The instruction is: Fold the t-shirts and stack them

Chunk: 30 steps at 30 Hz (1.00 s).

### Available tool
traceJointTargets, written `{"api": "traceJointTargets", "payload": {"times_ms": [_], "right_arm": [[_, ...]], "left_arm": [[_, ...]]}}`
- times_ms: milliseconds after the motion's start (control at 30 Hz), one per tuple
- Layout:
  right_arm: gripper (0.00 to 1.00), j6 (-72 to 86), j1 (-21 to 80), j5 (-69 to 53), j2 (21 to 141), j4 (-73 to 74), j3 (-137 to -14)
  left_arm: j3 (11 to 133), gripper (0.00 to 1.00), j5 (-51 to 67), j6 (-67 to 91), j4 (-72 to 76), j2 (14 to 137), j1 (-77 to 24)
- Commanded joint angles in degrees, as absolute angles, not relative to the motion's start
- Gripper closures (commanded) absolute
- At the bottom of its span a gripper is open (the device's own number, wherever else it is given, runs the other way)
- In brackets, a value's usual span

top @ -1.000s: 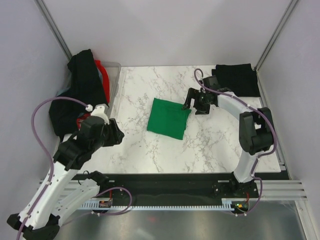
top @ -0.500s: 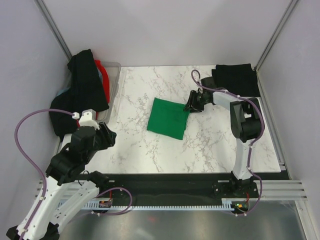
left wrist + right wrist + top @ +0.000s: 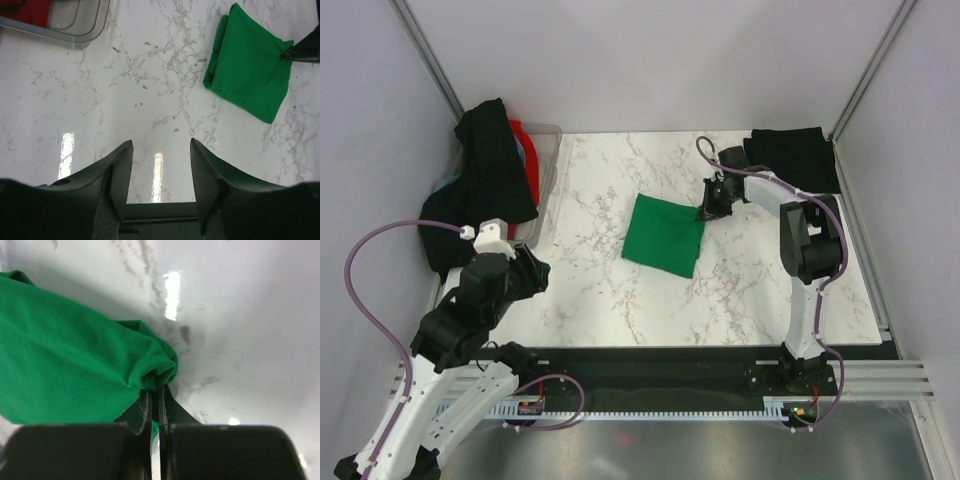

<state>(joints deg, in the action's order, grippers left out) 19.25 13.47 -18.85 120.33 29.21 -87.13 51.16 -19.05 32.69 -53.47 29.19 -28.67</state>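
Observation:
I will lift my right gripper, carry the green t-shirt (image 3: 665, 235) outward over the folded black t-shirt (image 3: 792, 158), then lower and release it there, since both are already folded.
A folded bright green t-shirt (image 3: 665, 235) lies in the middle of the marble table (image 3: 610, 290). My right gripper (image 3: 706, 211) is shut on its far right corner, and the right wrist view shows the green cloth (image 3: 75, 375) bunched between the fingertips (image 3: 156, 390). The same shirt (image 3: 250, 75) sits at the upper right of the left wrist view. A folded black t-shirt (image 3: 792, 158) rests at the back right corner. More black t-shirts (image 3: 485, 175) and a red one (image 3: 525, 150) hang over the tub at the back left. My left gripper (image 3: 160, 155) hovers open over bare table near the front left, holding nothing.
A translucent plastic tub (image 3: 548, 165) stands at the back left; its corner (image 3: 75, 30) shows in the left wrist view. Grey walls and metal posts close in the table on three sides. A black rail (image 3: 650, 360) runs along the near edge.
My right gripper went from open beside the green shirt to shut on its corner, and the shirt shifted slightly right. The left arm drew back toward the front left.

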Motion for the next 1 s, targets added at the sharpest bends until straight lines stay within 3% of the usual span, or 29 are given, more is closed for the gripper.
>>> {"api": "traceJointTargets", "payload": {"times_ms": [0, 400, 967], "right_arm": [[1.0, 12.0, 12.8, -4.4, 114.0, 38.8, -92.6], [1.0, 0.9, 12.5, 23.9, 107.3, 42.3, -102.0], [1.0, -16.3, 11.4, 31.8, 105.8, 27.7, -108.4]], "left_arm": [[50.9, 0.43, -20.8, 34.3, -51.8, 28.8, -28.2], [50.8, 0.43, -20.7, 34.4, -51.8, 28.4, -25.8], [50.5, 0.43, -21.0, 34.6, -51.8, 28.3, -25.4]]}}
